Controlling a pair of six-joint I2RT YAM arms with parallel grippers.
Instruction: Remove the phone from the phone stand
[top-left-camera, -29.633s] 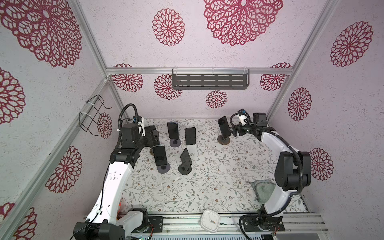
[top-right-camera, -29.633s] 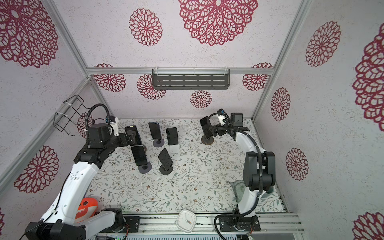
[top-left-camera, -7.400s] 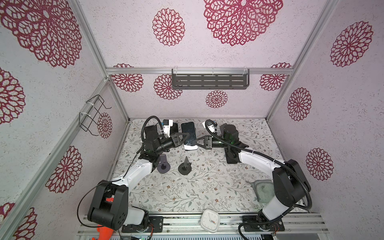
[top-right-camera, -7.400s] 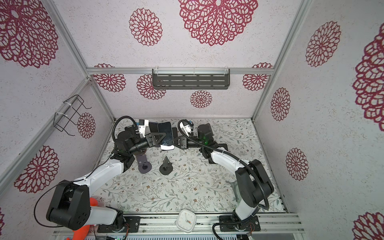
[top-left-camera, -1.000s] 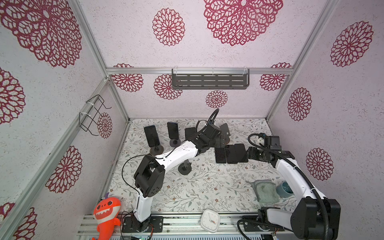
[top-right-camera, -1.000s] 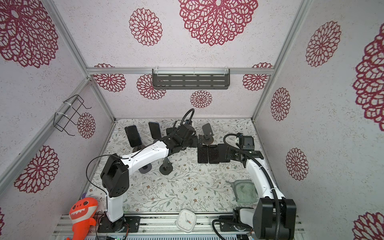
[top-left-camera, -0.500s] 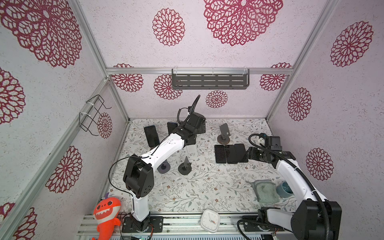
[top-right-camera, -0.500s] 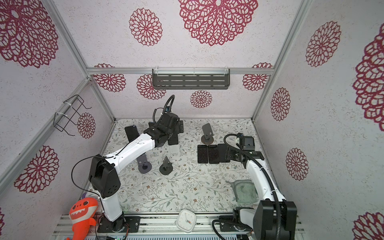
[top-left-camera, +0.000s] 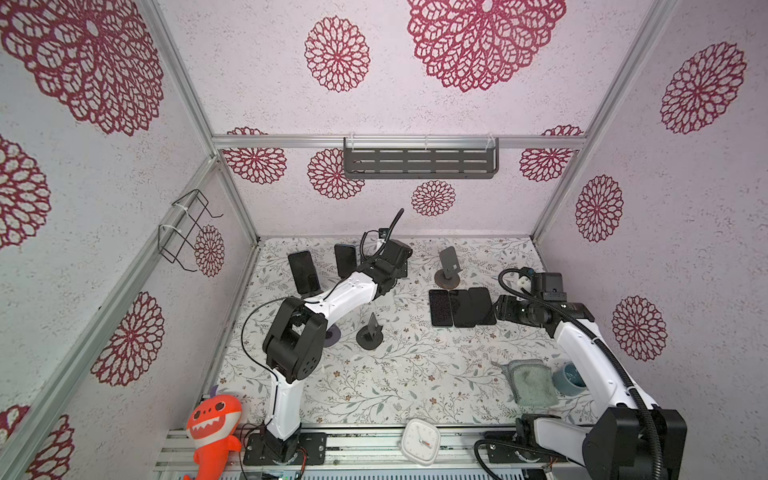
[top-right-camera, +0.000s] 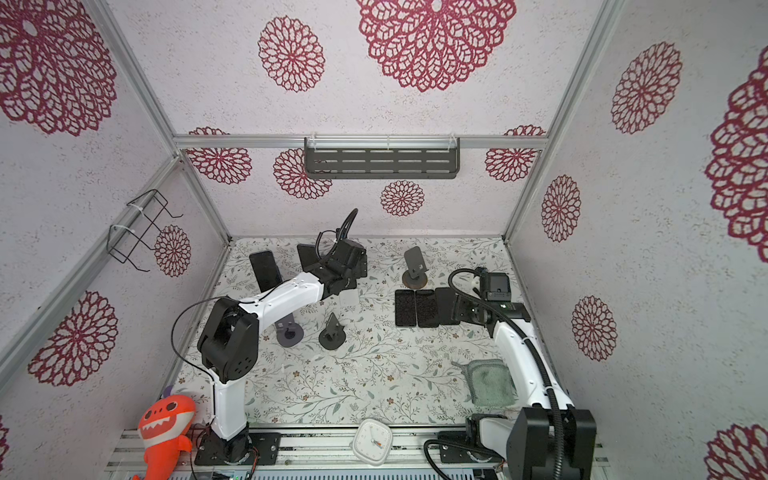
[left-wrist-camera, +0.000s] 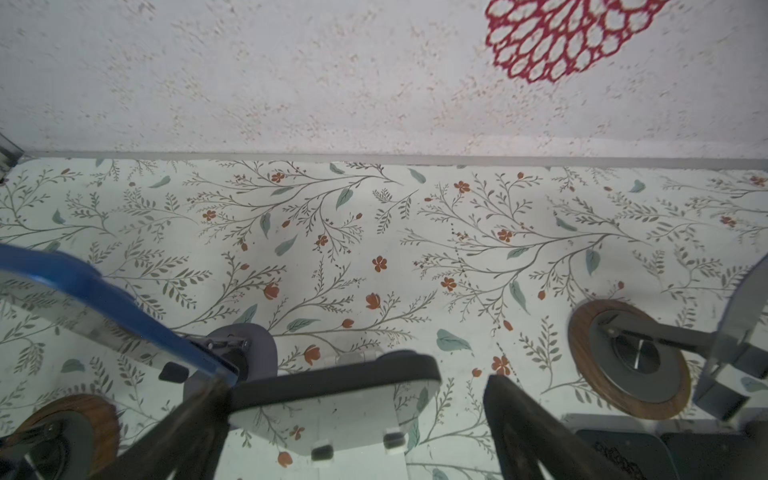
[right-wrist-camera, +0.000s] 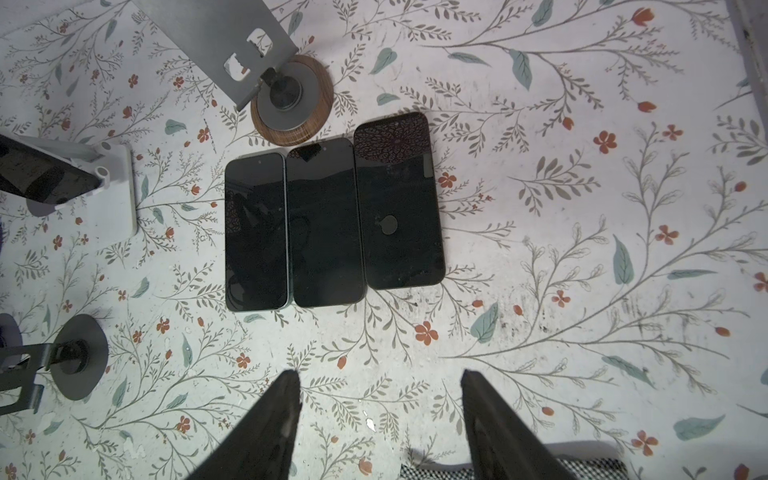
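Observation:
The phone's upper end (left-wrist-camera: 336, 381) already stands between my left gripper's fingers, so I will lower them further over it and close them on both side edges.
A phone (left-wrist-camera: 332, 376) with a dark rim leans on a white phone stand (top-right-camera: 348, 297), its lower edge in the stand's two lips. My left gripper (left-wrist-camera: 353, 382) is open, with one finger on each side of the phone's upper end. In both top views the left gripper (top-left-camera: 388, 266) covers that phone. Two more phones (top-left-camera: 304, 272) (top-left-camera: 345, 259) stand on stands at the back left. Three phones (right-wrist-camera: 332, 220) lie flat side by side on the table. My right gripper (right-wrist-camera: 378, 378) hangs open and empty just right of the flat phones (top-left-camera: 461, 307).
An empty stand with a wooden base (top-left-camera: 449, 270) is behind the flat phones. A black stand (top-left-camera: 370, 332) and a grey-based stand (top-right-camera: 289, 332) stand mid-left. A green cloth (top-left-camera: 530, 382), a blue cup (top-left-camera: 571, 374), a white clock (top-left-camera: 420, 441) and an orange toy (top-left-camera: 214, 428) sit near the front.
My left arm has swung from the flat phones back left to the phone on the white stand. The right arm has moved away to the right from the white stand, its gripper now part open.

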